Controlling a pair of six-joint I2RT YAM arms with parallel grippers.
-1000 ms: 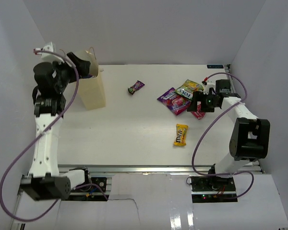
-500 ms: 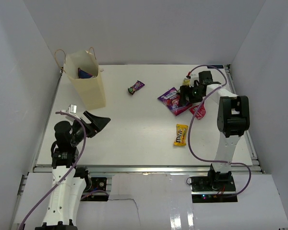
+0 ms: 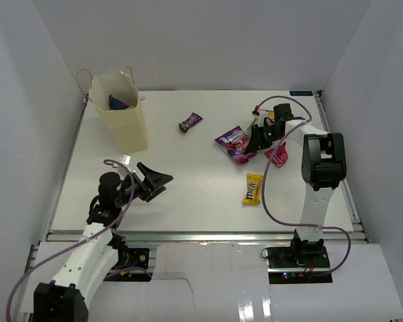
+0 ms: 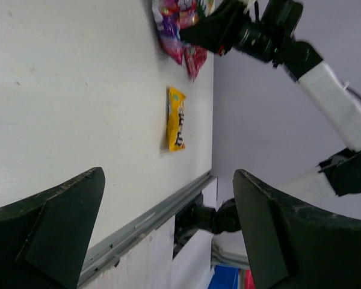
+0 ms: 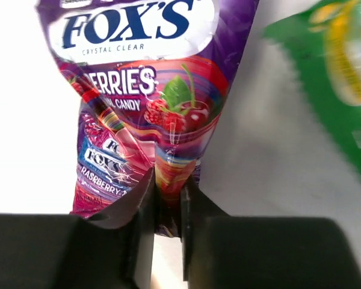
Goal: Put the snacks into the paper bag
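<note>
The left gripper moves across the table onto the near side of the berries packet (image 3: 231,139) (image 4: 174,49) next, since the packet lies to its right in the top view.
The paper bag (image 3: 124,124) stands upright at the back left with a blue-purple packet (image 3: 118,102) showing in its mouth. My right gripper (image 3: 256,139) (image 5: 167,188) is shut on the bottom edge of the purple berries packet (image 3: 231,139) (image 5: 145,72), which has a pink raspberry sweet printed on its front (image 5: 102,168). A green packet (image 5: 334,72) lies just right of it. A red packet (image 3: 278,157), a yellow packet (image 3: 254,188) (image 4: 176,118) and a small dark purple packet (image 3: 190,122) lie loose on the table. My left gripper (image 3: 156,182) (image 4: 168,180) hangs open and holds nothing, low over the near left of the table.
White walls close in the table (image 3: 188,168) on three sides. A metal rail (image 3: 201,235) runs along the near edge. The right arm's cable (image 3: 272,201) loops over the table beside the yellow packet.
My left arm has swung from the bag's mouth down to the near left of the table, still open. My right gripper has shut on the purple berries packet, which has shifted slightly left.
</note>
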